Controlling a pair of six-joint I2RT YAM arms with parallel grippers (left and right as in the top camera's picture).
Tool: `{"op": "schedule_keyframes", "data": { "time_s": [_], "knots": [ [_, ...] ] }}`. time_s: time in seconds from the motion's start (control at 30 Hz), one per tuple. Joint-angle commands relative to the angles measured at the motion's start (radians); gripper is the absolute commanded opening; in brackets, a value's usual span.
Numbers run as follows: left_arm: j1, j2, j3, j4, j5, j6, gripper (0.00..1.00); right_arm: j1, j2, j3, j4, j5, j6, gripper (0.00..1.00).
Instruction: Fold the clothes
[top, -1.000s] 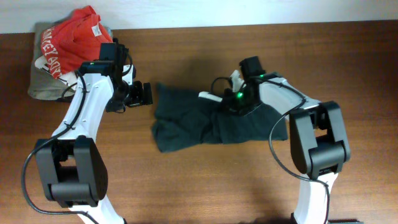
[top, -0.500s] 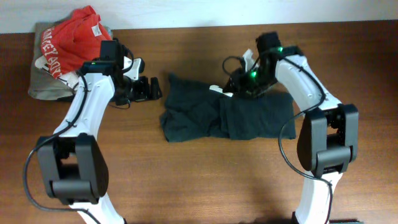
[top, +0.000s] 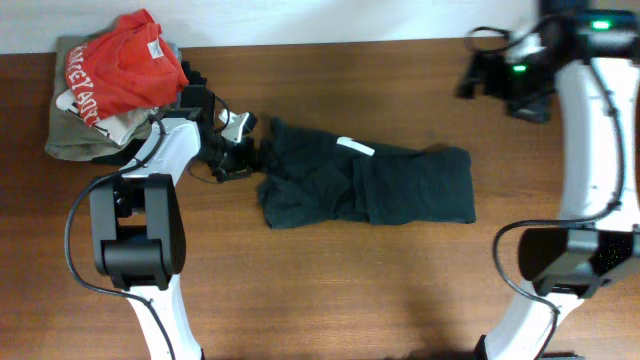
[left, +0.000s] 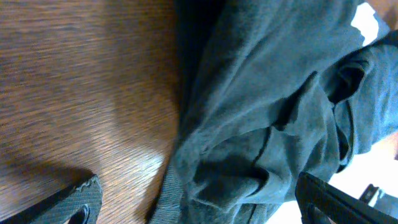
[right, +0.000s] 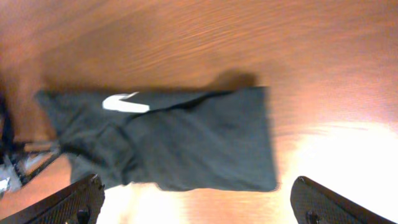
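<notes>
I will move my left gripper toward the white mark (top: 355, 147) and down onto the fold next, because the end of one open finger is still over wood.
A dark teal garment (top: 365, 185) lies crumpled and partly folded on the wooden table, with a white mark (top: 355, 147) on top. My left gripper (top: 250, 155) is low at its left edge. It is open, and in the left wrist view the bunched cloth (left: 261, 124) lies between the wide-apart fingertips (left: 81, 202). My right gripper (top: 480, 78) hangs high at the back right, away from the garment. It is open and empty, and its camera looks down on the garment (right: 168, 140) between its fingers (right: 78, 199).
A pile of clothes with a red shirt (top: 115, 70) on top sits at the back left corner. Behind it runs the table's far edge (top: 320, 42) against a white wall. Bare wood (top: 330, 290) fills the front.
My right gripper opened, let go of the garment and rose away to the back right. The garment slid a little to the right. My left gripper moved right onto the garment's left edge.
</notes>
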Motion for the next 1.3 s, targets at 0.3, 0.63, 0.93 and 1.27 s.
{"op": "schedule_keyframes", "data": {
  "time_s": [0.3,0.63,0.93,1.27],
  "knots": [
    [-0.142,0.145,-0.009,0.051,0.028,-0.012,0.78,-0.112,-0.024,0.012,-0.075,0.038,-0.062,0.99],
    [-0.135,0.140,0.025,0.012,-0.178,-0.074,0.01,-0.113,-0.020,0.011,-0.066,0.058,-0.061,0.99],
    [0.024,0.037,0.271,-0.332,-0.654,-0.170,0.00,-0.112,-0.020,0.011,-0.063,0.064,-0.061,0.99],
    [-0.028,-0.097,0.427,-0.538,-0.652,-0.182,0.01,-0.112,-0.020,0.011,-0.063,0.064,-0.061,0.99]
  ]
}}
